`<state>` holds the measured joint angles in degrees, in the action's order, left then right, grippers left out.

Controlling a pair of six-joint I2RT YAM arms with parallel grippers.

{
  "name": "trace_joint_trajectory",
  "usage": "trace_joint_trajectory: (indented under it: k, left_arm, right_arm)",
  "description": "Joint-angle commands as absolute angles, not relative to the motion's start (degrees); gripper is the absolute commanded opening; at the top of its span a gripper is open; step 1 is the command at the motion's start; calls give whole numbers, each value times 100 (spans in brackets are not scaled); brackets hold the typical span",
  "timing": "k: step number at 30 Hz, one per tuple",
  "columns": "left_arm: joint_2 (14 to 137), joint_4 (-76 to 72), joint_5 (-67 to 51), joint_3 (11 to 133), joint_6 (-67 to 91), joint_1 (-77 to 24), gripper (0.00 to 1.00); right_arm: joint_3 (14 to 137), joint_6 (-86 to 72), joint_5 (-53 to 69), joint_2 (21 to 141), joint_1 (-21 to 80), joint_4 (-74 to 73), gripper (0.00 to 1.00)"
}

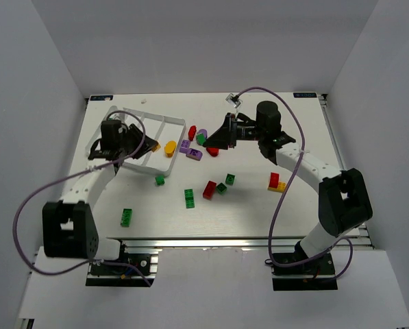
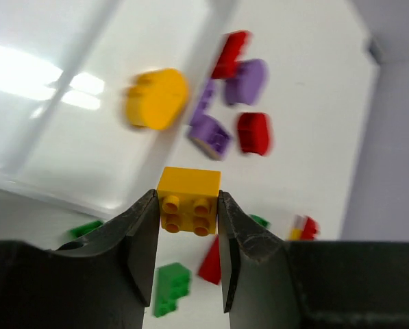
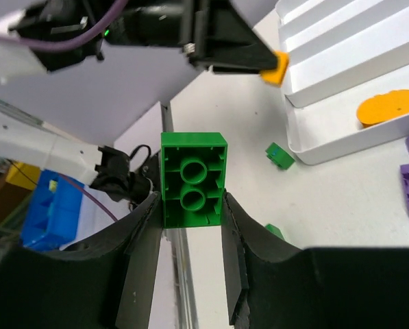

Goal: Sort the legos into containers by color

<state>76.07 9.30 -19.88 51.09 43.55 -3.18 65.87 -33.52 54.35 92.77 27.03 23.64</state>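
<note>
The left gripper moves down to the tray's bottom (image 2: 114,149) beside the yellow oval next, which lies below it, and releases the yellow brick (image 2: 188,199) with its own color.
My left gripper (image 1: 148,145) is shut on a yellow studded brick (image 2: 188,199) and holds it above the near-right end of the white tray (image 1: 132,118). A yellow oval (image 1: 170,148) lies in the tray's end compartment; it also shows in the left wrist view (image 2: 156,98). My right gripper (image 1: 208,139) is shut on a green brick (image 3: 192,178), held above the table just right of the tray, studs away from the camera. Purple bricks (image 1: 190,150) and red bricks (image 1: 192,131) lie on the table between the two grippers.
Loose bricks lie nearer the arms: green ones (image 1: 160,179), (image 1: 189,197), (image 1: 126,217), (image 1: 226,183), a red one (image 1: 209,189), and a red-and-yellow pair (image 1: 276,182) at the right. The right arm's cable (image 1: 286,123) loops over the far table.
</note>
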Motion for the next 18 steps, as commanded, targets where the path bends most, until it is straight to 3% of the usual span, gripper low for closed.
trace_joint_trajectory:
  k: [1, 6, 10, 18]
  left_arm:
    - [8320, 2222, -985, 5931, 3595, -290, 5]
    - [9157, 2601, -887, 6775, 3218, -290, 14]
    - [9579, 2733, -984, 6908, 3103, -395, 29]
    - [9887, 2514, -1055, 6855, 3164, -650, 36]
  right_arm:
    - [6548, -2453, 5317, 8895, 2698, 1881, 0]
    - [6416, -2233, 5221, 8789, 2698, 1750, 0]
    - [6469, -1969, 5168, 8789, 2707, 1582, 0]
    - [6556, -1714, 5159, 8894, 2707, 1398, 0]
